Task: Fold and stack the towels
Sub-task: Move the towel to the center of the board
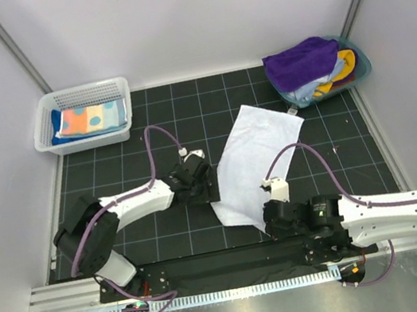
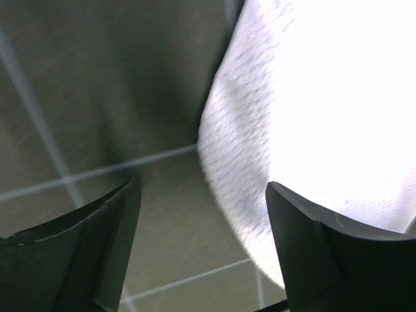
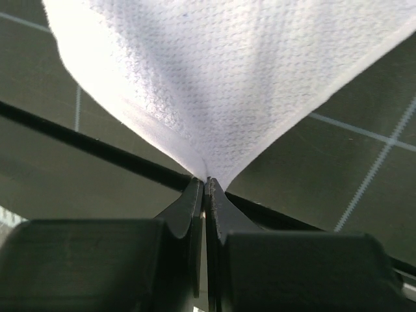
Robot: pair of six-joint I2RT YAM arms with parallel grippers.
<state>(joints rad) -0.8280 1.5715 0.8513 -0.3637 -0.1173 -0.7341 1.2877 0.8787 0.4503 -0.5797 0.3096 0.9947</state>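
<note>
My right gripper needs to pull the towel's near corner back toward the metal bar (image 1: pixel 268 235) (image 3: pixel 208 184) first, because the towel lies slanted with its far end by the teal tub.
A plain white towel (image 1: pixel 254 160) lies spread on the dark grid mat in the middle. My right gripper (image 1: pixel 262 223) is shut on the towel's near corner; in the right wrist view the cloth (image 3: pixel 221 84) fans out from the closed tips (image 3: pixel 207 185). My left gripper (image 1: pixel 214 194) is open at the towel's left near edge; in the left wrist view the white cloth (image 2: pixel 312 110) lies by the right finger (image 2: pixel 325 247), with bare mat between the jaws. A folded polka-dot towel (image 1: pixel 89 119) lies in the white basket. A purple towel (image 1: pixel 301 61) tops a pile in the teal tub.
The white mesh basket (image 1: pixel 47 132) stands at the back left. The teal tub (image 1: pixel 358 65) stands at the back right with more cloth under the purple one. Grey walls close in both sides and the back. A metal rail (image 1: pixel 232 289) runs along the near edge.
</note>
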